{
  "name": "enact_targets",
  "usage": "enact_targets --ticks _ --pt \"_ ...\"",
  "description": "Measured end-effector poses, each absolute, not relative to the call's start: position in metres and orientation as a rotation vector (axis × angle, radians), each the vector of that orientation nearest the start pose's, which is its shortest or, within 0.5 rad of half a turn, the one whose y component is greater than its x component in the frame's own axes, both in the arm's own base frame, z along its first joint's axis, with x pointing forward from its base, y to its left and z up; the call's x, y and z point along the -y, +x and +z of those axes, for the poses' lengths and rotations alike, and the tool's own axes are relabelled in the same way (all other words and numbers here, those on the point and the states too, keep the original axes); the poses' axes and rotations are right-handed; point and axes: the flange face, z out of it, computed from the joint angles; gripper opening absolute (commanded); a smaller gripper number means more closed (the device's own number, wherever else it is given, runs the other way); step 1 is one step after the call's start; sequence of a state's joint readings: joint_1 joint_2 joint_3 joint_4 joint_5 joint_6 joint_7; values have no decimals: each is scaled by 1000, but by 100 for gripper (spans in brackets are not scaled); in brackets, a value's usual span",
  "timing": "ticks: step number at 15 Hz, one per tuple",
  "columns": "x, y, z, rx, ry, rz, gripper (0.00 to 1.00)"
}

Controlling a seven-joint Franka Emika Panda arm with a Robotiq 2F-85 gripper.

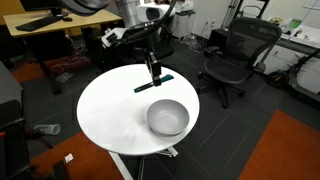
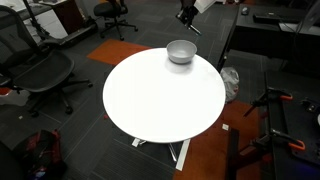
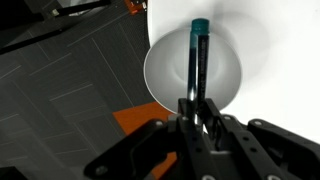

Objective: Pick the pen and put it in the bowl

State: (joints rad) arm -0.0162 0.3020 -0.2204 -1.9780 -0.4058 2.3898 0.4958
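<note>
The gripper brings the teal-green pen down next over the open middle of the silver bowl (image 1: 168, 117), as the bowl stands below it, and releases the pen there.
My gripper (image 1: 153, 77) is shut on the teal-green pen (image 1: 142, 88) and holds it level in the air above the white round table (image 1: 105, 110). The matte grey bowl (image 1: 168, 117) stands on the table, below and in front of the pen in an exterior view. In the wrist view the pen (image 3: 198, 50) sticks out from between my shut fingers (image 3: 197, 105), with the bowl (image 3: 162, 72) right behind it. In an exterior view the bowl (image 2: 181, 51) sits at the table's far edge, with my gripper (image 2: 188, 18) above it.
Black office chairs (image 1: 235, 55) stand around the table, and one shows in an exterior view (image 2: 40, 70). Desks (image 1: 40, 25) line the back. Orange floor patches (image 1: 285, 150) lie beside the table base. The table top (image 2: 160, 100) bears only the bowl.
</note>
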Motion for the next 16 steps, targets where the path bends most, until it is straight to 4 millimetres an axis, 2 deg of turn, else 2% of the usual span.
enact_targets --ticks 6,16 --pt "159 598 299 -846 -3335 -189 5" --pt "186 614 267 -842 -3314 -388 5"
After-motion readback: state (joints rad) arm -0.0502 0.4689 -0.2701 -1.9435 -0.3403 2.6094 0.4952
